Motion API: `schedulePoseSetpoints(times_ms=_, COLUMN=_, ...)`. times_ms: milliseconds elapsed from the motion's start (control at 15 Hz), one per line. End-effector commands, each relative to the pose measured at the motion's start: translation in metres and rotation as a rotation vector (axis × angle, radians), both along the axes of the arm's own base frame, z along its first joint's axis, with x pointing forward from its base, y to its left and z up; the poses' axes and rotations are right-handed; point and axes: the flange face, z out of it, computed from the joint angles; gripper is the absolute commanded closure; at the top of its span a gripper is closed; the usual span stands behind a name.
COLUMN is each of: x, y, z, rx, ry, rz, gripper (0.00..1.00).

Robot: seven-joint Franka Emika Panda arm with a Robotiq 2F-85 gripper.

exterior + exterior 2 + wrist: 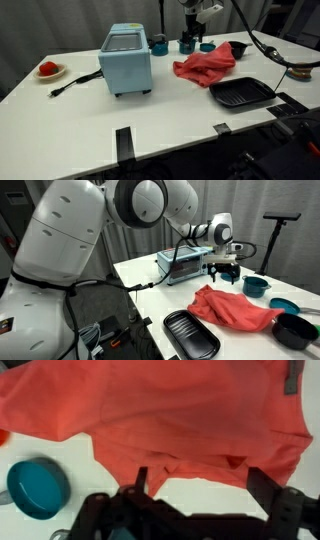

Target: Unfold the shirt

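The red shirt's peak (208,291) lies below and slightly back from my gripper. My gripper moves down and back onto it next, with the fingers already standing wide apart.
The red shirt (205,65) lies crumpled on the white table (90,125); it also shows in an exterior view (235,308) and fills the upper part of the wrist view (170,410). My gripper (222,275) hangs just above the shirt's edge nearest the toaster oven, seen in both exterior views (190,38). In the wrist view its two dark fingers (200,485) stand wide apart with bare table and the shirt's hem between them. It is open and holds nothing.
A light blue toaster oven (126,60) stands behind the shirt. A black grill tray (240,93) lies at the table's front. A teal pot, a teal pan and a black pot (237,48) are close by. A plate with red food (49,70) sits far off.
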Motion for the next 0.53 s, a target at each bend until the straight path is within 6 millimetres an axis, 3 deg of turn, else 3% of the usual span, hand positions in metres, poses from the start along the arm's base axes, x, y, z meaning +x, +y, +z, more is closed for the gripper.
schedulePoseSetpoints(times_ms=0, x=-0.011, y=0.008, z=-0.022, rx=0.044, ry=0.064, rz=0.071, gripper=0.00)
schedulePoseSetpoints(times_ms=400, x=-0.031, y=0.017, z=-0.063, rx=0.051, ry=0.174, rz=0.145, gripper=0.00)
schedulePoseSetpoints(times_ms=467, x=-0.033, y=0.019, z=-0.067, rx=0.050, ry=0.185, rz=0.159, gripper=0.13)
